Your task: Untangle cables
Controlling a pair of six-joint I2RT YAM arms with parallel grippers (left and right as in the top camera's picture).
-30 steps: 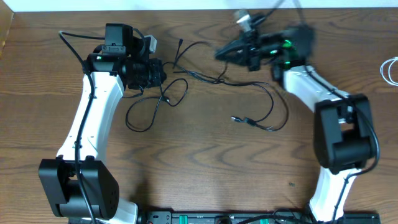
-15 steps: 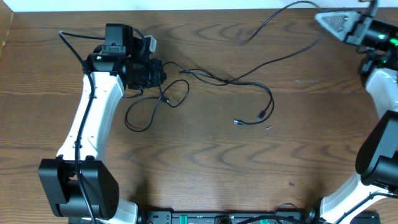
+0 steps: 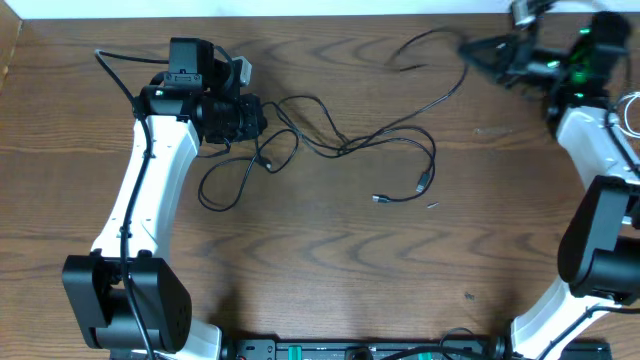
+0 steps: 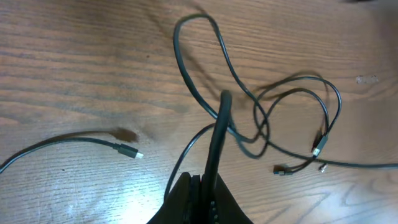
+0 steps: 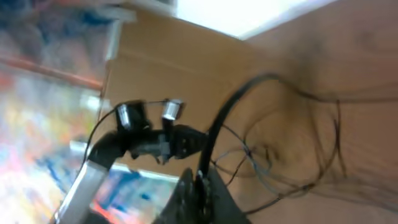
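I will pull my right gripper to the right in the overhead view, down beside the white cable (image 3: 630,112), and let go, because the cable still runs into the tangle.
Thin black cables (image 3: 340,145) lie loosely tangled on the wooden table between the arms, with small plugs (image 3: 420,184) at the ends and a loop (image 3: 222,188) at the left. My left gripper (image 3: 256,120) is shut on one black cable end; in the left wrist view the jaws (image 4: 208,186) pinch that cable (image 4: 217,134) above the crossing strands. My right gripper (image 3: 470,52), at the back right, is shut on another black cable that arcs down into the tangle. The blurred right wrist view shows its jaws (image 5: 200,183) on that cable (image 5: 217,124). A white cable (image 3: 630,112) lies at the right edge.
The table's far edge runs just behind both grippers. A loose plug (image 4: 129,151) lies on the wood left of my left gripper. The arm bases stand at the front left and front right of the table.
My right gripper swung far right with its cable, which still runs into the tangle, then came back a little left. The strands in the middle shifted. The left arm has not moved.
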